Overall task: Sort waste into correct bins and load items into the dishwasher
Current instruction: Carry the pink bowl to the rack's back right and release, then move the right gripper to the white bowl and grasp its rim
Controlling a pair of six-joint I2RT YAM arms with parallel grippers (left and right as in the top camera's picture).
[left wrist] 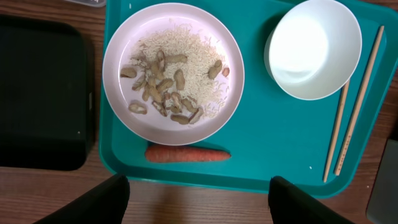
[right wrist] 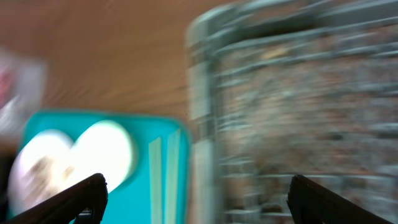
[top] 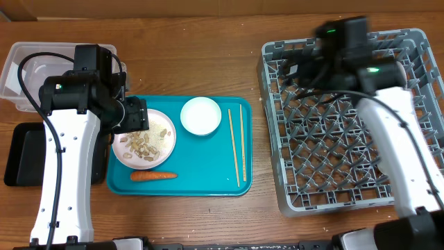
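The white bowl's rim by the chopsticks is next for my right gripper, which needs to move back from the dish rack (top: 354, 125) and down onto that rim.
A pinkish bowl (left wrist: 173, 73) with beige shell scraps and rice sits on the teal tray's left (top: 144, 141). An orange carrot (left wrist: 188, 154) lies in front of it (top: 153, 176). A white bowl (left wrist: 314, 48) and two chopsticks (left wrist: 348, 118) lie to the right (top: 200, 115) (top: 236, 146). My left gripper (left wrist: 199, 202) is open and empty above the tray's left side; overhead it hovers over the pinkish bowl (top: 135, 115). My right gripper (right wrist: 199, 199) is open and empty over the grey dish rack's (top: 354, 125) left side (top: 300, 69). The wrapper, plate and cup are not visible.
The clear tub (top: 17, 69) stands at the far left, partly hidden by my left arm. The black tray (left wrist: 40, 93) lies left of the teal tray (left wrist: 261, 155), also overhead (top: 21, 154). The right wrist view is blurred, showing the white bowl (right wrist: 102, 155) and rack (right wrist: 298, 112).
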